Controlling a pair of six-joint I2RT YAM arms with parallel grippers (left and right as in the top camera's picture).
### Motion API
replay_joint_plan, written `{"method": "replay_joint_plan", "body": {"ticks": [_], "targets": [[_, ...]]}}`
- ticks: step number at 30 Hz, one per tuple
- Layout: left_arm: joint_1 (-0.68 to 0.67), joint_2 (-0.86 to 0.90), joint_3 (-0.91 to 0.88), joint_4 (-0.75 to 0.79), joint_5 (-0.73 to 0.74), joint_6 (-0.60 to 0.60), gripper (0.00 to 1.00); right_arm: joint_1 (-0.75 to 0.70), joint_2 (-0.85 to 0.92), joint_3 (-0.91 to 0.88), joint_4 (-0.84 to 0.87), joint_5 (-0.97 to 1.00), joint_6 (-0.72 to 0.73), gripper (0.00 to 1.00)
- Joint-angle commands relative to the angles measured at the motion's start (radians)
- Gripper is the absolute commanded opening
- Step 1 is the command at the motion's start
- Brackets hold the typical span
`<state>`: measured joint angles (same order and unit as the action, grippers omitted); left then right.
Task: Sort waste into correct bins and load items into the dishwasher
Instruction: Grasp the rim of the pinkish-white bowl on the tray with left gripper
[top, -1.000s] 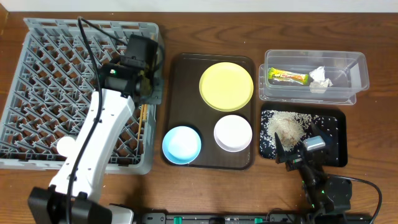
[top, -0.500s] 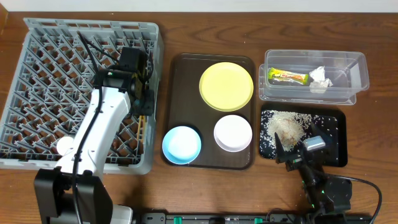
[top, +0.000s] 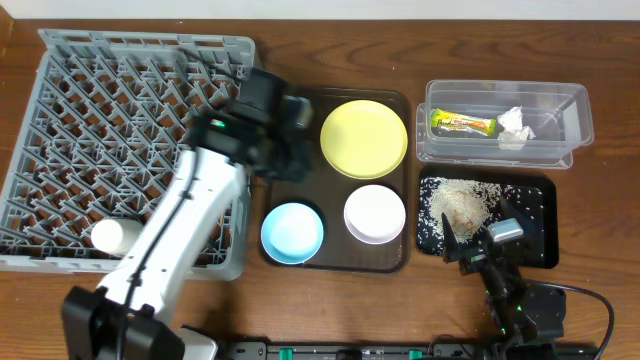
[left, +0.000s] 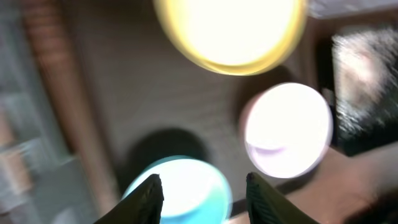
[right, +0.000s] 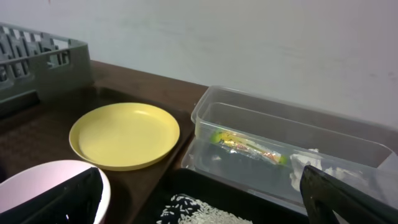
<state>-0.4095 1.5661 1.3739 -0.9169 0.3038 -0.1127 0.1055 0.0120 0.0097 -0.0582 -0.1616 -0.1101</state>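
Note:
My left gripper comes down next toward the white bowl (top: 375, 213) on the tray, off to the side of my open fingers. Then it tilts onto the bowl's rack-facing rim.
My left gripper (top: 297, 158) is open and empty, above the left side of the serving tray; in its blurred wrist view the jaws (left: 205, 199) hang over the light blue bowl (left: 177, 190). The tray carries the yellow plate (top: 364, 138), the white bowl (top: 375, 213) and the light blue bowl (top: 292, 232). The small white cup (top: 105, 235) lies in the grey rack (top: 60, 60). The wrapper (top: 463, 124) and tissue (top: 513, 128) lie in the clear tub (top: 575, 110). Rice (top: 458, 203) sits on the black tray (top: 535, 215). My right gripper (top: 468, 252) is open and empty at that tray's front edge.
The dark brown serving tray (top: 335, 257) lies between the rack and the bins. The right wrist view shows the plate (right: 124, 134), the tub (right: 280, 118) with the wrapper (right: 249, 146), the rice (right: 193, 211) and a pale wall behind.
My left arm has swung right, from over the rack's right edge to over the serving tray. The right arm has not moved.

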Motion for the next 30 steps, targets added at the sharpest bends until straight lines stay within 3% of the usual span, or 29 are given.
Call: {"method": "replay_joint_plan", "body": {"ticks": [1, 8, 16, 22, 25, 28, 30], "targets": [[-0.081, 0.053, -0.053, 0.04, 0.036, -0.039, 0.47, -0.007, -0.006, -0.005, 0.001, -0.007, 0.012, 0.99], [-0.145, 0.219, -0.08, 0.108, 0.048, -0.092, 0.5, -0.007, -0.006, -0.005, 0.001, -0.007, 0.012, 0.99], [-0.145, 0.384, -0.081, 0.176, 0.346, -0.056, 0.45, -0.007, -0.006, -0.005, 0.001, -0.007, 0.012, 0.99], [-0.145, 0.459, -0.081, 0.209, 0.352, -0.03, 0.4, -0.007, -0.006, -0.005, 0.001, -0.007, 0.012, 0.99], [-0.145, 0.48, -0.081, 0.227, 0.352, -0.031, 0.3, -0.007, -0.006, -0.005, 0.001, -0.007, 0.012, 0.99], [-0.143, 0.474, -0.077, 0.222, 0.366, -0.032, 0.11, -0.007, -0.006, -0.005, 0.001, -0.007, 0.012, 0.99], [-0.132, 0.457, -0.061, 0.198, 0.398, -0.035, 0.08, -0.007, -0.006, -0.005, 0.001, -0.007, 0.012, 0.99]]}}
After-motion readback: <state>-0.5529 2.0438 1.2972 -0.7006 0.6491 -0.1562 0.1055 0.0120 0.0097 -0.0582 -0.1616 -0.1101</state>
